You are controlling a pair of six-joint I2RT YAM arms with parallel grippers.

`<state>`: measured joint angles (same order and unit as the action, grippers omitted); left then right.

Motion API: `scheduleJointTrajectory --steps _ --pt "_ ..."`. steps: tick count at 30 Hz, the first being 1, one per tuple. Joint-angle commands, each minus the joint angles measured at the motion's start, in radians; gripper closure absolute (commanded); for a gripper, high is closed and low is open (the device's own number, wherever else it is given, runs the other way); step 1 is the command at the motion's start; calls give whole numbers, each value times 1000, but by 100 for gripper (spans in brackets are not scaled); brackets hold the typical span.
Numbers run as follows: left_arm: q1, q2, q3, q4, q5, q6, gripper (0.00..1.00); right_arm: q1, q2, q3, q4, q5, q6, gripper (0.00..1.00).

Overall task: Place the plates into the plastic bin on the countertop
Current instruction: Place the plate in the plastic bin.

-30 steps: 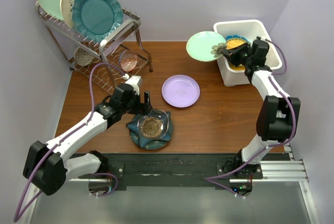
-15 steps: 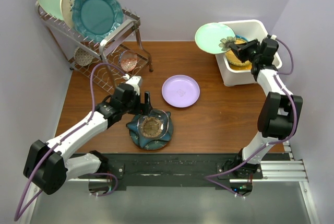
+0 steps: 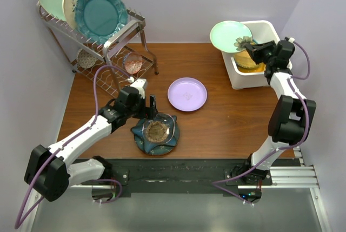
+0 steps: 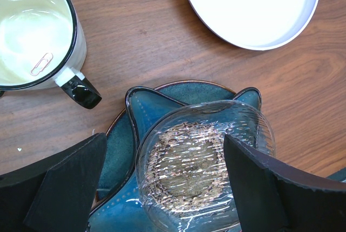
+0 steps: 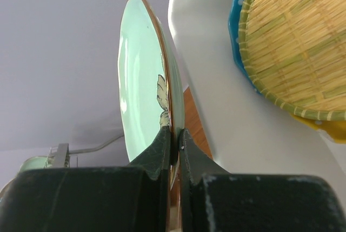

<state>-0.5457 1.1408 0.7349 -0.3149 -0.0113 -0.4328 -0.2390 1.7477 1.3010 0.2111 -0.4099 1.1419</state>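
Note:
The right gripper moves the overhanging green plate to the right in its wrist view next, lowers it onto the yellow lattice plate (image 3: 245,60) (image 5: 294,42) below and releases it.
My right gripper (image 3: 253,47) is shut on the rim of a pale green plate (image 3: 229,35) and holds it raised over the left rim of the white plastic bin (image 3: 268,27). In the right wrist view the plate (image 5: 141,80) stands edge-on between the jaws (image 5: 175,134), next to the bin wall (image 5: 238,107). The bin holds a yellow lattice plate (image 5: 294,42) on a blue one. A lavender plate (image 3: 187,94) lies mid-countertop. My left gripper (image 3: 153,114) is open over a clear glass dish (image 4: 200,161) resting on a dark teal plate (image 4: 121,145).
A wire rack (image 3: 102,37) with upright mint, cream and teal plates stands at the back left. A cream cup with a black rim (image 4: 32,32) sits on the reddish-brown countertop (image 3: 227,124) near the left gripper. The lavender plate shows white in the left wrist view (image 4: 254,5).
My right gripper has carried the pale green plate up and to the right, from left of the bin to over its left rim. The left arm has not moved.

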Motion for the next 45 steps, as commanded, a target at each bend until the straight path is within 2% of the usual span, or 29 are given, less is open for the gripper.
scheduleJointTrajectory --steps 1,12,22,26,34,45 --pt "-3 -3 8 36 7 11 6 -20 -83 -3 189 32 56 100" --pt "-3 -3 3 39 7 11 6 -62 -97 -72 231 89 82 100" --pt "-3 0 -2 42 7 9 6 -118 1 -108 361 65 182 100" --pt "-3 0 -3 40 5 8 6 -144 56 -103 412 54 216 100" --pt "-3 8 -2 40 5 8 6 -157 160 -10 406 37 226 100" --pt "-3 33 1 48 7 11 6 -154 187 23 370 48 194 100"
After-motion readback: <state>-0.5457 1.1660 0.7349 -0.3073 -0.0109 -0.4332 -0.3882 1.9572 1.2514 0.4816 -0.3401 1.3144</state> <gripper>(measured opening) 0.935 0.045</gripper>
